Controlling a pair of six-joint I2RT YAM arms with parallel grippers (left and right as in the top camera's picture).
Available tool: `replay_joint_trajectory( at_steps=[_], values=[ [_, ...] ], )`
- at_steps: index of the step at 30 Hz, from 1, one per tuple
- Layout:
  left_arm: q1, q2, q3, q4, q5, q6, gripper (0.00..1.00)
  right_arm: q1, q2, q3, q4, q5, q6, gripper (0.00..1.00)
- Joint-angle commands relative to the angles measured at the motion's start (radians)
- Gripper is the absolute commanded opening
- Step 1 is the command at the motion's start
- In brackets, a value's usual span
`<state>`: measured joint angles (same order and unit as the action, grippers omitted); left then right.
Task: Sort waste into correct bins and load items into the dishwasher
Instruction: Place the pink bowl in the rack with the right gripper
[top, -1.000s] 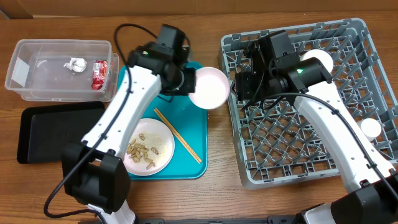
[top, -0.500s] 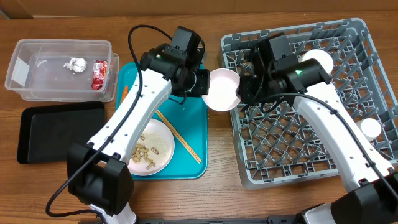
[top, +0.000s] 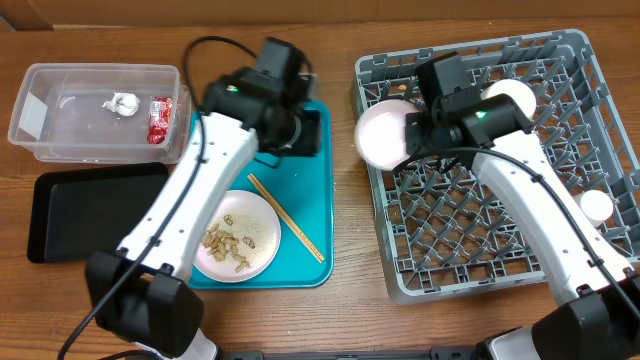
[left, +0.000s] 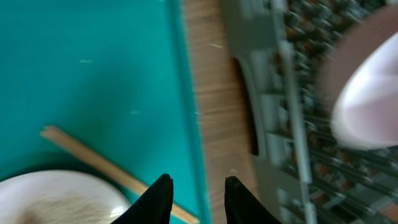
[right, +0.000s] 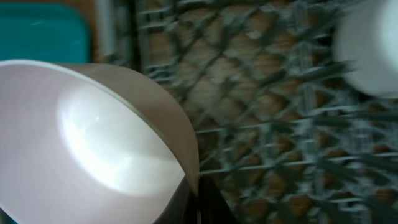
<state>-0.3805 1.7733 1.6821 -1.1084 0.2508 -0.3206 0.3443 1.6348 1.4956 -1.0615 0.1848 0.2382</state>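
My right gripper should next tilt and lower its bowl into the grey dishwasher rack next to the white bowl, where the rack's wires stand empty (right: 247, 73).
My right gripper (top: 414, 133) (right: 198, 202) is shut on the rim of a white bowl (top: 384, 135) (right: 93, 143), holding it over the left edge of the grey dishwasher rack (top: 500, 220) (right: 280, 124). My left gripper (top: 308, 131) (left: 196, 194) hangs open and empty over the right edge of the teal tray (top: 305, 195) (left: 93, 74). On that tray lie wooden chopsticks (top: 287, 232) (left: 93, 158) and a white plate (top: 238, 237) (left: 56, 199) with peanuts and rice. The clear tub (top: 95, 135) holds the tissue (top: 124, 102) and wrapper (top: 160, 120). The carrot is hidden.
A black tray (top: 90, 210) lies below the clear tub at the left. In the rack a second white bowl (top: 508, 97) (right: 370, 50) stands at the back and a small white cup (top: 597, 206) at the right edge.
The bowl has passed from my left gripper to my right one, which shut on its rim and drew it over the rack. The left gripper opened and pulled back over the teal tray.
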Motion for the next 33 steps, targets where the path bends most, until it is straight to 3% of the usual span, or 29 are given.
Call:
replay_joint_trajectory(
  at_steps=[1, 3, 10, 17, 24, 33],
  values=[
    [0.143, -0.097, 0.025, -0.035, -0.154, 0.03, 0.31, -0.053, -0.013, 0.023, 0.047, 0.653, 0.023, 0.04],
    [0.216, -0.117, 0.025, -0.04, -0.156, 0.029, 0.3, -0.064, -0.006, 0.022, 0.133, 0.912, 0.054, 0.04],
    [0.323, -0.123, 0.024, -0.061, -0.149, 0.029, 0.3, -0.117, 0.099, -0.04, 0.192, 0.941, 0.082, 0.04],
    [0.322, -0.122, 0.024, -0.066, -0.149, 0.029, 0.3, -0.071, 0.223, -0.103, 0.152, 0.912, 0.193, 0.04],
    [0.322, -0.122, 0.024, -0.065, -0.149, 0.029, 0.3, 0.018, 0.232, -0.103, 0.128, 0.835, 0.243, 0.04],
    [0.322, -0.122, 0.024, -0.065, -0.149, 0.029, 0.3, 0.027, 0.232, -0.103, 0.06, 0.695, 0.29, 0.04]
  ],
)
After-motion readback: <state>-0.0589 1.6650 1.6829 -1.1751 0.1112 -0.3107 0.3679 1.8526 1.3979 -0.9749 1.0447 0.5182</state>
